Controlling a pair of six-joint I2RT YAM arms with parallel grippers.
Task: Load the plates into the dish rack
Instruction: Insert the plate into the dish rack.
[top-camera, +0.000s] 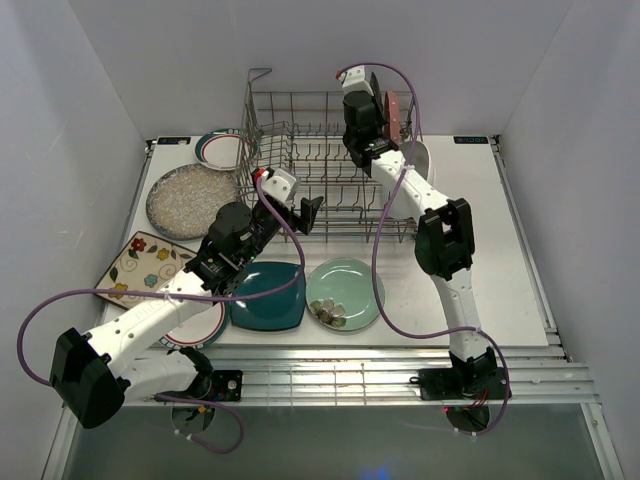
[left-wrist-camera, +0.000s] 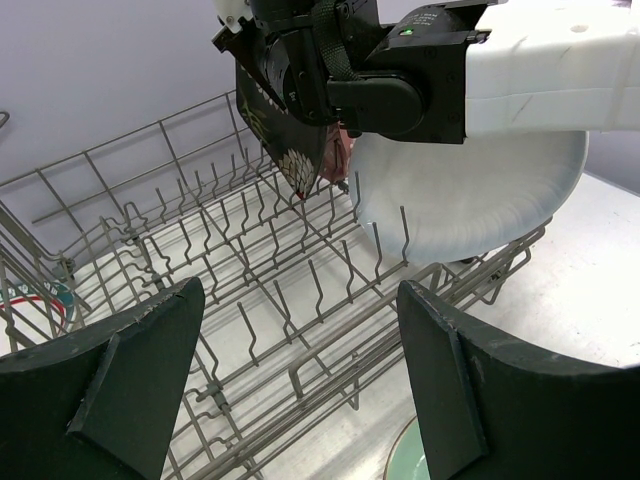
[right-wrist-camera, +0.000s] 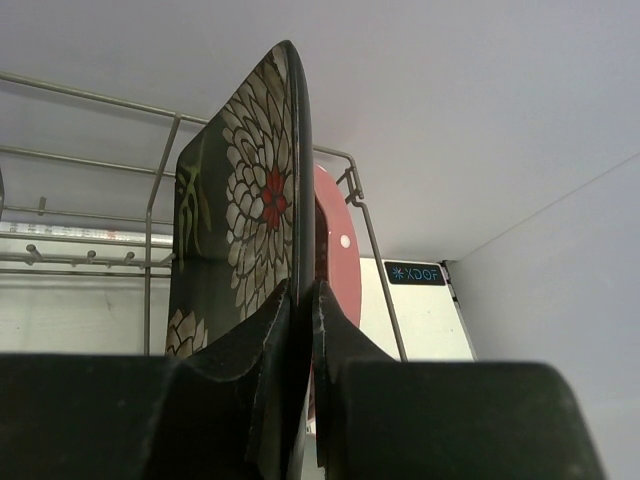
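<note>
The rack's wires beside the pink plate lie below the upright black plate. My right gripper will next bring the black plate down between those wires, away from the pink one, and release it.
The grey wire dish rack stands at the back of the table. My right gripper is shut on the edge of the black floral square plate and holds it upright over the rack's far right tines. The pink plate stands just to the right of it. A white oval plate leans at the rack's right end. My left gripper is open and empty, above the rack's near edge. The teal square plate and mint round plate lie in front of the rack.
On the table at the left lie a speckled grey round plate, a red-and-green-rimmed plate, a cream flowered square plate, and another rimmed plate partly under my left arm. A flower pattern is printed on the mint plate. White walls enclose the table.
</note>
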